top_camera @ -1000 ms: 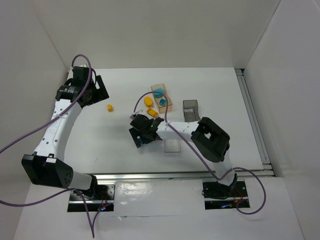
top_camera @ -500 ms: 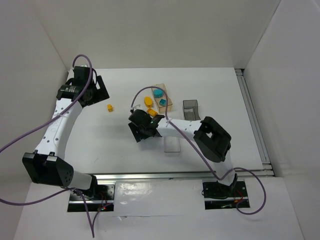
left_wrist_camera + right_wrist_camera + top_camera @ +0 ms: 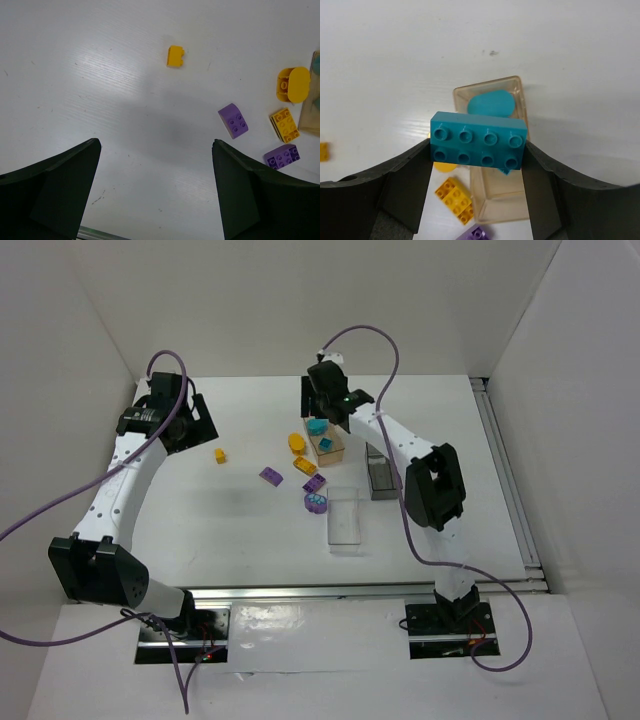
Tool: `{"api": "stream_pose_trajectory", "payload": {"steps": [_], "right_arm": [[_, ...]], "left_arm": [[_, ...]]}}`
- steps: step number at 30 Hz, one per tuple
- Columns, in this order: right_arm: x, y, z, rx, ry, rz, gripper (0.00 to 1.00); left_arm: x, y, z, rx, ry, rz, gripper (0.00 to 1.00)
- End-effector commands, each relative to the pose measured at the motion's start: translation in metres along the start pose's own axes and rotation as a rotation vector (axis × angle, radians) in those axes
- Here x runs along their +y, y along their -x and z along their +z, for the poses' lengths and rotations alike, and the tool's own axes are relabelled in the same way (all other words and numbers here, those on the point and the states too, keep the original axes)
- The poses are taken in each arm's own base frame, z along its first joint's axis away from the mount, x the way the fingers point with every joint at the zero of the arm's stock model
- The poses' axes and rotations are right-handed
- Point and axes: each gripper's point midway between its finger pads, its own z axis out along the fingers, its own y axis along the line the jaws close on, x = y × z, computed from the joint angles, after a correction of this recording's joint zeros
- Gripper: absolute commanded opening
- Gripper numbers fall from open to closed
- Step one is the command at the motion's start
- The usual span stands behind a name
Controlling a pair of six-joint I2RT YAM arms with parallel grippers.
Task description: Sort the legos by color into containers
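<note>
I will next ease my right gripper back and slightly down to the tan box [image 3: 335, 450] below it and release the brick beside the matching teal pieces inside.
My right gripper [image 3: 478, 146] is shut on a teal two-by-four brick [image 3: 478, 141] and holds it above the tan box [image 3: 502, 197]; it is hidden in the top view [image 3: 323, 410]. The tan box [image 3: 335, 450] holds a rounded teal piece [image 3: 490, 104]. A yellow brick [image 3: 454, 199] and a rounded yellow piece [image 3: 298, 443] lie left of the box. My left gripper [image 3: 156, 145] is open and empty above bare table, at the far left in the top view [image 3: 186, 420]. A small yellow brick [image 3: 175, 56], a purple sloped brick [image 3: 233, 120] and a purple brick [image 3: 282, 156] lie ahead of it.
The clear box [image 3: 344, 520] lies near the middle front. The dark grey box [image 3: 381, 468] stands to the right of the tan box. A round purple piece [image 3: 316, 502] lies just left of the clear box. White walls close in the table on three sides.
My right arm has swung from low over the middle of the table to above the tan box at the back. The purple bricks and the clear box now show. The left arm has not moved.
</note>
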Motion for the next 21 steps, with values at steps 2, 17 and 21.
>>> {"api": "stream_pose_trajectory", "payload": {"steps": [2, 17, 21], "right_arm": [[-0.018, -0.018, 0.029, 0.047, -0.076, -0.021, 0.67], [-0.021, -0.026, 0.019, 0.074, -0.086, -0.055, 0.95], [0.006, -0.011, -0.043, -0.008, -0.007, -0.084, 0.86]], "left_arm": [[0.002, 0.017, -0.016, -0.059, -0.007, -0.012, 1.0], [0.002, 0.018, -0.018, -0.06, -0.005, -0.021, 1.0], [0.005, 0.026, -0.025, -0.081, 0.009, -0.025, 1.0]]}}
